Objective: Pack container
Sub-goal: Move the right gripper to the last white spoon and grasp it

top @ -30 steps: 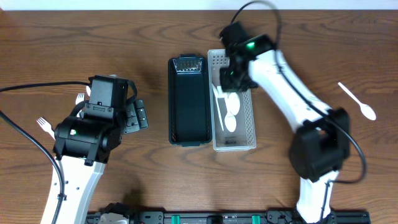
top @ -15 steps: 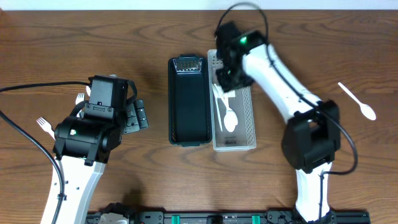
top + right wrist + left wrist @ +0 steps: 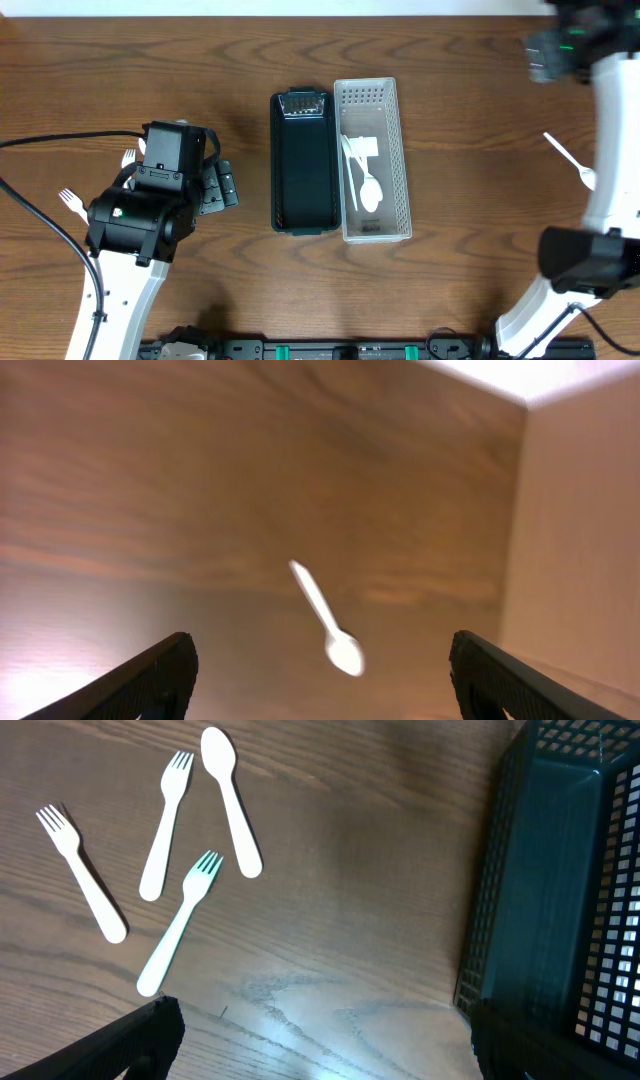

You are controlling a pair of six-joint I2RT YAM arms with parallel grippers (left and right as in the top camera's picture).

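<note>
The handle of the lone white spoon (image 3: 572, 163) (image 3: 328, 618) is below the robot's right gripper on the tabletop, so the right gripper should next move down onto it with open fingers.
A white slotted container (image 3: 392, 110) stands mid-table with white plastic cutlery (image 3: 362, 178) lying in it. A black slotted container (image 3: 303, 165) (image 3: 560, 890) sits against its left side with nothing inside. My right gripper (image 3: 540, 60) (image 3: 325, 680) hangs open and empty at the far right back, above a lone white spoon (image 3: 328, 618) (image 3: 572, 163) on the table. My left gripper (image 3: 222, 187) (image 3: 320, 1050) is open and empty left of the black container. Three forks (image 3: 180, 920) and a spoon (image 3: 230, 800) lie beyond it on the wood.
The table's far edge and a pale wall (image 3: 570, 510) lie close to my right gripper. A fork (image 3: 72, 203) rests near the left edge beside my left arm. Bare wood separates the white container from the lone spoon.
My right gripper opened over the white container, left a white utensil in it, and swung far to the back right. The left arm stayed still.
</note>
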